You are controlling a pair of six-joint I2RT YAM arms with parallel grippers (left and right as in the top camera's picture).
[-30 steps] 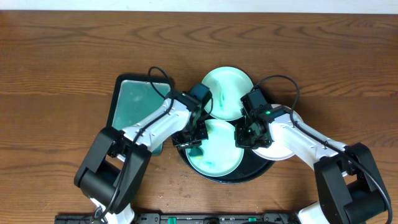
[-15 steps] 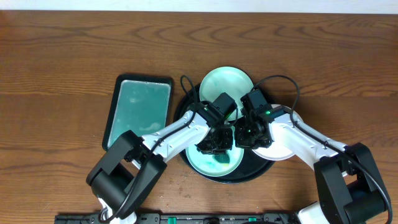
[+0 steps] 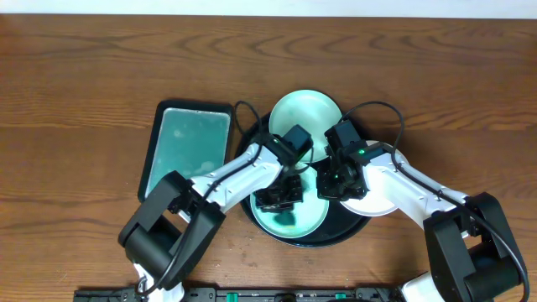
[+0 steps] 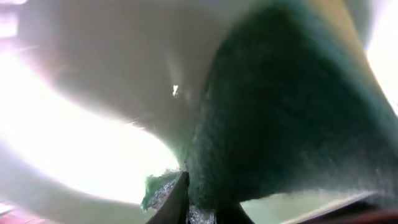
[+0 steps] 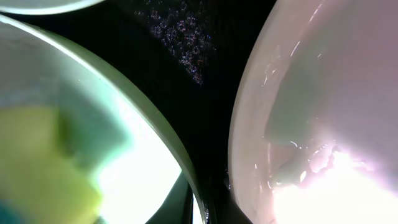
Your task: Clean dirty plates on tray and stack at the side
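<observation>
The teal dish has open room, so my left gripper should next lift off the plate, pass the tray's rim and release the sponge into the dish's near end (image 3: 171, 167).
The round black tray (image 3: 347, 231) holds three white plates. The front plate (image 3: 300, 223) is teal-smeared. My left gripper (image 3: 280, 198) is over it, shut on a dark green sponge (image 4: 292, 112) that presses on the plate (image 4: 93, 124). My right gripper (image 3: 331, 186) is shut on the front plate's right rim (image 5: 180, 155), with wet tray (image 5: 186, 62) beside it. The back plate (image 3: 309, 113) is tinted teal. The right plate (image 3: 372, 207) overhangs the tray's right edge, lies partly under my right arm, and looks wet in the right wrist view (image 5: 323, 93).
A rectangular black-rimmed dish of teal liquid (image 3: 188, 148) lies just left of the tray. The brown wooden table (image 3: 84, 67) surrounds everything. Both arms reach in from the front edge, and their cables arch over the tray's back.
My left gripper swept the sponge from the front plate's left edge to about its middle, then back a little to the left. My right gripper stayed clamped on the rim.
</observation>
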